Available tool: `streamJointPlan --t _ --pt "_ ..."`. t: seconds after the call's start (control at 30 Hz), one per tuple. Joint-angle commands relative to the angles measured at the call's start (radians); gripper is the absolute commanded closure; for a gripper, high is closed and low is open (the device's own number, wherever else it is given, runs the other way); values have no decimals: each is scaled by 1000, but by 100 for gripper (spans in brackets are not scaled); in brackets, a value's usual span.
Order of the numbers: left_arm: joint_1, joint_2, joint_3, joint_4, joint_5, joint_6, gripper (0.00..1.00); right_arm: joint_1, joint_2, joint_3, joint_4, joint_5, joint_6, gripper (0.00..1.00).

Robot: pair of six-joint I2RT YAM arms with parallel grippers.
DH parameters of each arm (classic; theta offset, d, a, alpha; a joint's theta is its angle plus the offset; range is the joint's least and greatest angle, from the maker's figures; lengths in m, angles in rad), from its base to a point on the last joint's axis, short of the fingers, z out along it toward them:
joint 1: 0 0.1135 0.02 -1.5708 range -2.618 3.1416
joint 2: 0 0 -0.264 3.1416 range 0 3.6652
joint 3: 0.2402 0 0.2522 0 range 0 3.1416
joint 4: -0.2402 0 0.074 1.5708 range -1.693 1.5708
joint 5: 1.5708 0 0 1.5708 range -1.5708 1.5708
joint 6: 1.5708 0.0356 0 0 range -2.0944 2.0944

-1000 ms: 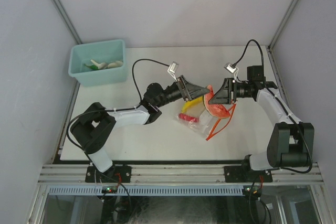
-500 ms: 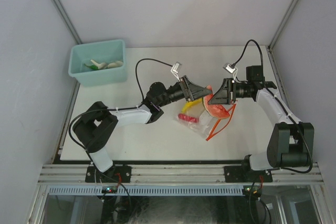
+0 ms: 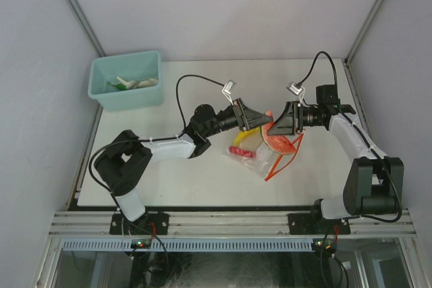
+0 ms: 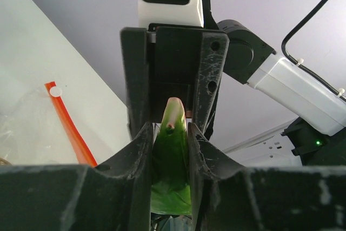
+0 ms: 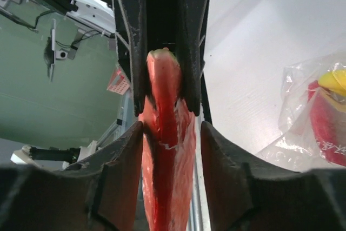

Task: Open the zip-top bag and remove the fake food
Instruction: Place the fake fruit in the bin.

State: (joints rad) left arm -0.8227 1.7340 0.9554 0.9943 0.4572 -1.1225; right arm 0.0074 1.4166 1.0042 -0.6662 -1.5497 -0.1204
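Note:
The green piece goes next in my left gripper, outward to the left in the top view, over the teal bin (image 3: pixel 129 80), for release where toys already lie.
The zip-top bag (image 3: pixel 260 164) lies mid-table, its red-orange zip strip (image 3: pixel 280 162) trailing at the front. A yellow banana (image 3: pixel 244 137) and a red elongated piece (image 3: pixel 240 152) lie in its near-flat part. My right gripper (image 3: pixel 282 126) has let go of a raised watermelon slice, jaws still close around it. My left gripper (image 3: pixel 260 124) faces it fingertip to fingertip and is shut on a green piece (image 4: pixel 170 160) at the tip of that slice. The bag also shows in the right wrist view (image 5: pixel 303 101).
A teal bin (image 3: pixel 128 100) stands at the back left with whitish and green toy pieces (image 3: pixel 125 84) inside. White walls close in the table on three sides. Both arms' cables arc above the middle.
My left gripper has moved right, up to the right gripper and the raised watermelon slice. The right gripper and the bag have stayed in place.

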Motion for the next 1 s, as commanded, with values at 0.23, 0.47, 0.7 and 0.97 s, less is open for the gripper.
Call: streamJointPlan --t 0.23,0.47,0.7,0.97 --pt "58 -98 -54 73 17 -19 100 -8 -65 37 -65 55 -113 28" --pt "120 -176 -139 61 18 1 100 -32 -78 38 -93 8 -162 28" --pt "198 -265 -194 -4 22 47 100 -45 -87 37 -115 9 -193 28" --pt "322 -361 -214 -66 27 85 100 -59 -80 38 -118 12 -198 29"
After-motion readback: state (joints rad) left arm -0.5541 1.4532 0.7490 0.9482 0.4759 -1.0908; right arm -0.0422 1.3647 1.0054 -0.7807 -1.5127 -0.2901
